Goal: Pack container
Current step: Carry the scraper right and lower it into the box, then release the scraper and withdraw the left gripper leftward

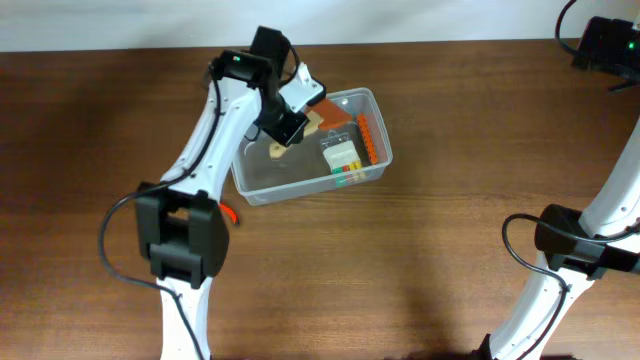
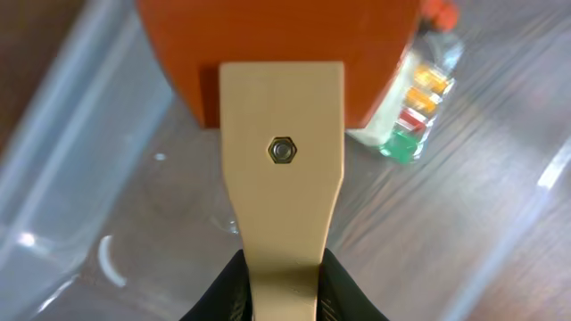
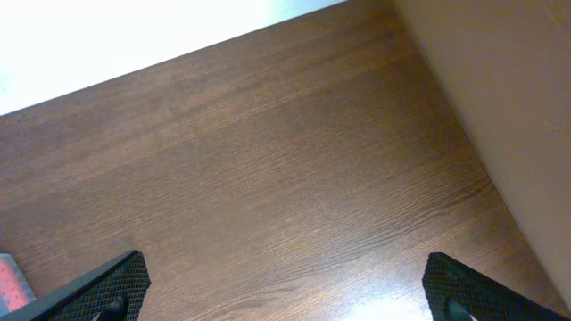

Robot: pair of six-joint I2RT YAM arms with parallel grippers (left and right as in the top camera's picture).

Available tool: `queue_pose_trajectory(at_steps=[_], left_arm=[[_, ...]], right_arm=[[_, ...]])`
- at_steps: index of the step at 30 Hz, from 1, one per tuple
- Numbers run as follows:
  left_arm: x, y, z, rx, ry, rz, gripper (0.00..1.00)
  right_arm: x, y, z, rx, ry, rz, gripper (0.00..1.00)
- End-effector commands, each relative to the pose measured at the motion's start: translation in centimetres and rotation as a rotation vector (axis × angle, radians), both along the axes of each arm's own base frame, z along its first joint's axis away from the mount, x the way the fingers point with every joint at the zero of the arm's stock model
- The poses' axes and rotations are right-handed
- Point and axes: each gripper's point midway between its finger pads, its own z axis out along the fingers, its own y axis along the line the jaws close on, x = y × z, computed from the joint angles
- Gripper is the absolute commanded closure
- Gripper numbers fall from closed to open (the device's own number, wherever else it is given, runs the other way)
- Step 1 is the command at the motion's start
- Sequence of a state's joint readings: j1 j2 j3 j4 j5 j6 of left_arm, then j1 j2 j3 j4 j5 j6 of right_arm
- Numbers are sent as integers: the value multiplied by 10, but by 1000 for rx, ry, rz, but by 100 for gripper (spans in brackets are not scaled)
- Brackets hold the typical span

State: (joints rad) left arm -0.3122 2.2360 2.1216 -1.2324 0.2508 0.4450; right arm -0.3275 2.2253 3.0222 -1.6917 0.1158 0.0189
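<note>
My left gripper will move down next toward the container's bottom beside the small clear pack and let go of the scraper's tan handle, because that bare part of the bottom is below my gripper.
The clear plastic container (image 1: pixel 300 188) sits on the wooden table at centre left; its wall shows in the left wrist view (image 2: pixel 62 134). My left gripper (image 1: pixel 288 122) is above the container's left part, shut (image 2: pixel 284 285) on the tan handle of a scraper (image 2: pixel 282 152) with an orange blade (image 2: pixel 277 53). The tool hangs over the container's floor. Inside lie a small clear pack with coloured pieces (image 1: pixel 342 157) (image 2: pixel 412 116) and a row of orange pieces (image 1: pixel 372 138). My right gripper (image 3: pixel 285 299) is open and empty over bare wood.
A small orange item (image 1: pixel 229 213) lies on the table beside the left arm's elbow. My right arm's black wrist (image 1: pixel 604 44) is at the far right corner. A pink-red object (image 3: pixel 7 278) shows at the right wrist view's left edge.
</note>
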Motion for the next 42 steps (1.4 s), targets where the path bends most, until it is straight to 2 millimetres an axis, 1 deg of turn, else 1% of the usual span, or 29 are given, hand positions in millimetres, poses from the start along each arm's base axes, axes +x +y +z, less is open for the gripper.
queue_pose_trajectory(at_steps=[1, 7, 10, 17, 19, 22, 23, 24, 25, 27, 28, 31, 34, 35, 36, 38, 39, 40, 42], left_arm=[[-3, -1, -28, 10, 62, -29, 98], [-17, 2, -73, 49, 193, -30, 98], [-26, 5, -84, 66, 247, -29, 98], [-29, 6, -85, 71, 261, -29, 98], [-29, 6, -85, 71, 260, -29, 93], [-27, 6, -82, 68, 253, -29, 82], [-26, 5, -81, 67, 249, -29, 81], [-24, 4, -77, 64, 240, -30, 79], [-19, 3, -68, 59, 221, -29, 76], [-13, 1, -54, 50, 194, -30, 75], [-7, -1, -37, 40, 161, -30, 74], [6, -5, 5, 12, 77, -19, 73], [19, -9, 52, -34, -28, 32, 54], [22, -9, 62, -45, -53, 44, 51], [26, -6, 77, -52, -88, 74, 46], [32, 6, 91, -33, -128, 150, 38], [38, 23, 99, -1, -153, 233, 35], [39, 33, 102, 15, -159, 282, 33], [41, 65, 106, 60, -150, 455, 29]], right_arm=[[-4, -1, 10, -14, -23, -7, 1], [-4, -1, 10, -14, -23, -7, 1], [-4, -1, 10, -14, -23, -7, 1], [-4, -1, 10, -14, -23, -7, 1], [-4, -1, 10, -14, -23, -7, 1], [-4, -1, 10, -14, -23, -7, 1], [-4, -1, 10, -14, -23, -7, 1], [-4, -1, 10, -14, -23, -7, 1], [-4, -1, 10, -14, -23, -7, 1], [-4, -1, 10, -14, -23, -7, 1], [-4, -1, 10, -14, -23, -7, 1], [-4, -1, 10, -14, -23, -7, 1], [-4, -1, 10, -14, -23, -7, 1], [-4, -1, 10, -14, -23, -7, 1], [-4, -1, 10, -14, -23, -7, 1], [-4, -1, 10, -14, -23, -7, 1], [-4, -1, 10, -14, -23, -7, 1], [-4, -1, 10, -14, -23, -7, 1], [-4, -1, 10, -14, -23, -7, 1]])
